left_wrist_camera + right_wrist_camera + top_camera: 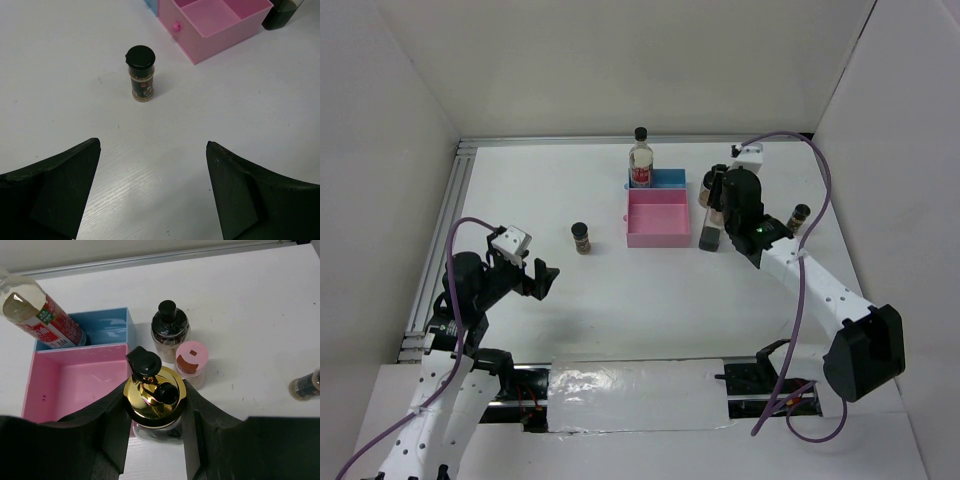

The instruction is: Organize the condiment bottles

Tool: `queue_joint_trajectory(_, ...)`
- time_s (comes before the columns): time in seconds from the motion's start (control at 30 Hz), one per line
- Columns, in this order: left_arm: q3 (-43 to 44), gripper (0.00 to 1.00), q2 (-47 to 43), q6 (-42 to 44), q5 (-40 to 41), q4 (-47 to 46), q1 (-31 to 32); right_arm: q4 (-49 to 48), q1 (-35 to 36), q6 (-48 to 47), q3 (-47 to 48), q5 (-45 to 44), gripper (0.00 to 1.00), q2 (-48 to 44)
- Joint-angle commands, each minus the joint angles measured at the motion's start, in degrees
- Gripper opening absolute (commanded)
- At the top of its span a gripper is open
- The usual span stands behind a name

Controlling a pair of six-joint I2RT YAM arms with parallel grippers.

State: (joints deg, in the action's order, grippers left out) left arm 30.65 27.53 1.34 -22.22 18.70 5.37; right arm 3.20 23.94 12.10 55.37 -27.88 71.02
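My right gripper rises next, carries the bottle outward over the blue tray's empty end (669, 179) (108, 328), lowers and releases it, as the red-labelled bottle leaves room there.
My right gripper (155, 390) is shut on the gold cap of the tall gold-spouted bottle (154, 395), which is upright just right of the pink tray (75, 385); from above, the gripper (720, 205) holds the bottle (709, 238). The red-labelled bottle (641, 160) stands in the blue tray (672, 178). A dark black-capped jar (170, 332) and a pink-lidded jar (191, 362) stand behind the held bottle. Another small jar (799, 217) is to its right. My left gripper (152, 145) is open and empty, short of a black-capped jar (140, 73).
The pink tray (658, 235) and the blue tray behind it sit at the table's middle back. White walls enclose the table on three sides. A metal rail (440, 240) runs along the left edge. My purple cable (815, 200) loops over the right side.
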Motion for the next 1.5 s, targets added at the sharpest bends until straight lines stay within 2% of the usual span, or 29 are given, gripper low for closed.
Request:
queue_joint_trajectory(0.0, 2.0, 0.99, -0.2, 0.9, 0.3, -1.0, -0.3, -2.8, -0.5, -2.6, -0.4, 1.9, 0.03, -0.6)
queue_joint_trajectory(0.03, 2.0, 0.99, -0.4, 0.9, 0.4, -1.0, -0.2, -2.2, -0.3, -3.7, 0.1, 2.5, 0.0, -1.1)
queue_joint_trajectory(0.3, 1.4, 0.99, -0.5, 1.1, 0.3, -1.5, -0.3, 0.5, -0.7, -14.6, 4.7, 13.2, 0.0, -8.6)
queue_joint_trajectory(0.53, 1.6, 0.99, 1.2, 0.7, 0.0, -1.9, -0.3, 5.8, -0.9, -16.1, 15.0, 16.2, 0.0, -7.5)
queue_joint_trajectory(0.73, 2.0, 0.99, 1.9, 0.9, 0.2, -2.4, -0.2, 5.7, -0.8, -15.9, 26.3, 20.3, 0.0, -1.9)
queue_joint_trajectory(0.93, 2.8, 0.99, 3.1, 1.5, -0.1, -2.3, -0.3, -0.5, -1.0, -16.3, 35.3, 23.4, 0.0, 8.7)
queue_joint_trajectory(1.2, 3.2, 0.99, 5.3, 5.2, 1.2, -5.2, -0.3, -8.6, -2.8, -14.7, 40.2, 26.3, 0.0, 20.8)
queue_joint_trajectory(1.47, 4.3, 0.99, 7.5, 5.2, -0.3, -5.0, -0.3, -12.1, -3.6, -13.9, 42.9, 26.9, 0.0, 26.4)
